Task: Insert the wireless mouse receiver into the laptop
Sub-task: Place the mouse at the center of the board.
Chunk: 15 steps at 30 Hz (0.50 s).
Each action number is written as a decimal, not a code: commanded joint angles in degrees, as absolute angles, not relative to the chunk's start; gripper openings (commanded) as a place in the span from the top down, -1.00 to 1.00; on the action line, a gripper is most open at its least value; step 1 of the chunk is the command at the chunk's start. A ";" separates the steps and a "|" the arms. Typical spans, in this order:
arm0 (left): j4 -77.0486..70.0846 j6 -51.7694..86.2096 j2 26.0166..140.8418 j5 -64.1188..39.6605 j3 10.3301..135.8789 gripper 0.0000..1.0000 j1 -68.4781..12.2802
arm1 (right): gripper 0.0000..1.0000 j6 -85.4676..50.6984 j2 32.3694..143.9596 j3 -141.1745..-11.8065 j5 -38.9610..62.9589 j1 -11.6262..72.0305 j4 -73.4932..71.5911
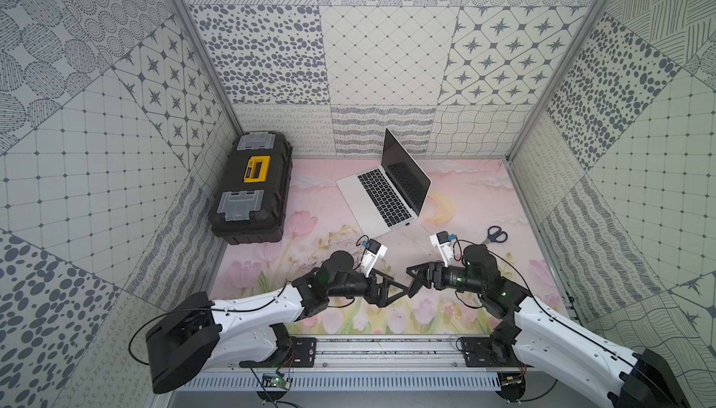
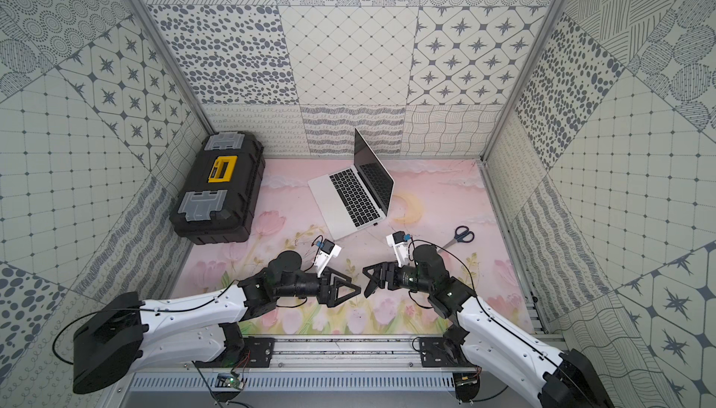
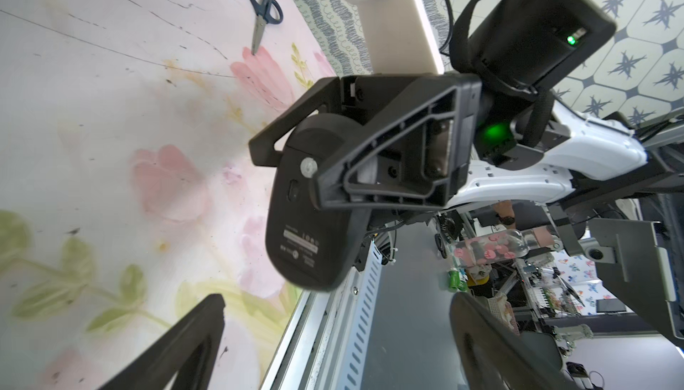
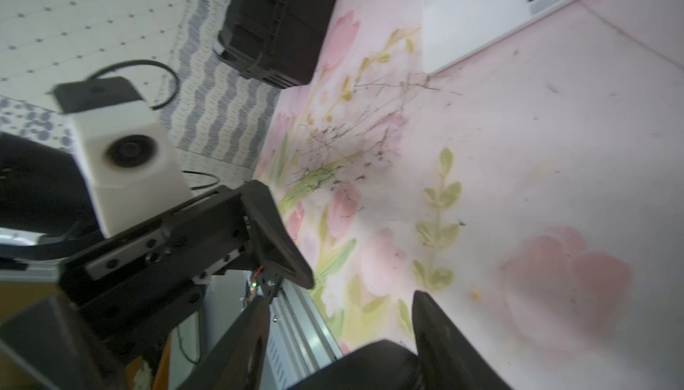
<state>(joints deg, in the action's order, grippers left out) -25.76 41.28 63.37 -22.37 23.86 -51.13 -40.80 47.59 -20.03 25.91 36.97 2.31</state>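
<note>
Next, my right gripper will tip downward, lower the black oval mouse onto the pink flower print (image 2: pixel 365 279) (image 4: pixel 559 293) and release it, since that clear spot lies below the gripper.
The silver laptop (image 1: pixel 357 201) lies open at mid-table, screen dark, in both top views. A tiny black stub, the wireless mouse receiver (image 1: pixel 407 225), sits against the laptop's near side edge by the hinge corner; how deep it sits I cannot tell. Near the front, the two grippers face each other tip to tip. My right gripper (image 3: pixel 287 169) is shut on a black oval mouse (image 3: pixel 307 229), whose underside faces the left wrist camera. My left gripper (image 3: pixel 338 297) stands open just short of the mouse's end, nothing between its fingers (image 3: pixel 207 317).
A black-and-yellow toolbox (image 1: pixel 252 189) stands at the back left against the wall. Blue-handled scissors (image 1: pixel 496 234) lie behind the right arm. A metal rail (image 1: pixel 387 348) runs along the table's front edge.
</note>
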 commanded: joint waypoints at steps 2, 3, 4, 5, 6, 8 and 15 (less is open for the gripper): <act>-0.73 28.88 53.90 -10.19 25.99 -0.97 -47.21 | 0.41 -30.93 54.95 -26.57 11.44 38.33 18.47; 1.49 27.51 52.89 -7.83 26.48 -0.97 -46.54 | 0.41 -29.46 57.90 -28.47 8.52 39.60 20.28; 3.11 26.29 51.69 -6.09 26.62 -0.97 -45.91 | 0.41 -27.90 61.04 -30.32 5.14 40.90 22.22; 4.03 25.52 50.85 -4.21 26.63 -0.97 -45.28 | 0.40 -26.48 64.30 -33.32 2.28 42.10 23.49; 4.67 25.34 50.21 -2.42 26.48 -0.97 -44.65 | 0.39 -25.19 67.57 -35.15 -0.03 43.65 24.88; 4.87 25.44 49.56 -0.74 26.00 -0.97 -43.56 | 0.38 -22.82 74.14 -39.18 -3.42 45.85 26.43; 5.09 23.99 51.11 3.67 26.11 -0.97 -42.32 | 0.27 -16.17 92.94 -50.82 -11.71 52.88 29.00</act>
<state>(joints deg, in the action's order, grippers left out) -0.95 29.19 50.63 -4.51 25.52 -43.44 -20.84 89.65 -48.49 -6.31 51.20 26.79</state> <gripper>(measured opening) 0.985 0.629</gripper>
